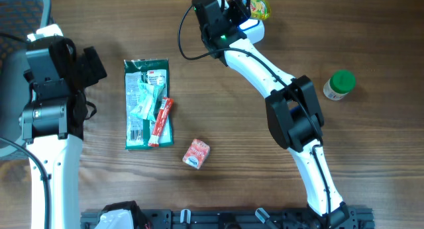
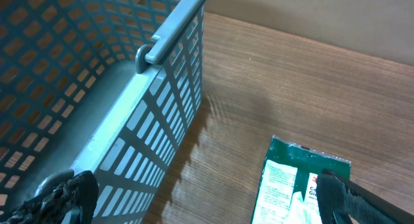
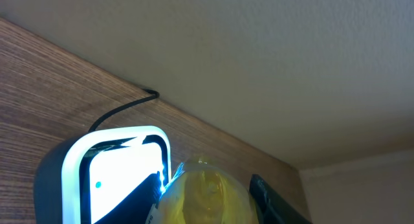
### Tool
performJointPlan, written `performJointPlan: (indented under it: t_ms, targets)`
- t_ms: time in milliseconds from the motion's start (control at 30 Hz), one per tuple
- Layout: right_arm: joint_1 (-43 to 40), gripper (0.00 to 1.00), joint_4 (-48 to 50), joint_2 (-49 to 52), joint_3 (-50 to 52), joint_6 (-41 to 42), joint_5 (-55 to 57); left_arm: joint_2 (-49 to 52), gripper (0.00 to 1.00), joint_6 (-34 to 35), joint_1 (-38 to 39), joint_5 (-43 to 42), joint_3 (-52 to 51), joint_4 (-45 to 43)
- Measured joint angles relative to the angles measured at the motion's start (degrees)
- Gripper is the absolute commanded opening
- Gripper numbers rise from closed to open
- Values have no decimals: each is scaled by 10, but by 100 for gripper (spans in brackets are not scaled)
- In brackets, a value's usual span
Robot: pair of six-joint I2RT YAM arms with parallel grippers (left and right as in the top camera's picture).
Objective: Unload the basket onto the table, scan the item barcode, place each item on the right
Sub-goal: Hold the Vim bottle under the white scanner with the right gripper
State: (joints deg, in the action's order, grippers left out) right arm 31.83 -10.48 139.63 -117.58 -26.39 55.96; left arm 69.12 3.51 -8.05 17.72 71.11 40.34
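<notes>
The yellow bottle is at the scanner's lit side, so the robot's right gripper will bring it back and down to the tabletop beside the green-capped bottle and release it.
The item is a yellow, translucent bottle (image 3: 208,193), and my right gripper (image 3: 207,208) is shut on it, a dark finger on each side. It is held right against the lit white face of the barcode scanner (image 3: 123,175), whose glare falls on the yellow bottle's edge. From overhead, the right gripper (image 1: 246,8) holds the yellow bottle (image 1: 260,9) at the table's far edge, by the white scanner (image 1: 254,29). My left gripper (image 1: 83,57) is open and holds nothing, over the left side of the table.
A blue mesh basket (image 2: 97,88) stands at the far left. A green flat package (image 1: 147,103) with a red stick pack (image 1: 159,121) on it lies left of centre, a small pink box (image 1: 197,153) nearer the front. A green-capped bottle (image 1: 340,85) stands at the right.
</notes>
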Motion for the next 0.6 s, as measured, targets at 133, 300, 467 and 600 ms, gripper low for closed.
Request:
performJointPlan:
  t_ms: [133, 300, 467, 600]
  targets:
    - [0, 4, 5, 0, 0, 0, 1, 0, 100, 0, 0, 0, 0, 0]
    - [0, 4, -49, -8, 0, 9, 7, 0, 100, 0, 0, 0, 0, 0]
    - [-1, 4, -241, -94, 1, 108, -18, 0, 100, 0, 0, 0, 0, 0]
    - [-15, 10, -430, -207, -3, 235, -132, 0, 100, 0, 0, 0, 0, 0]
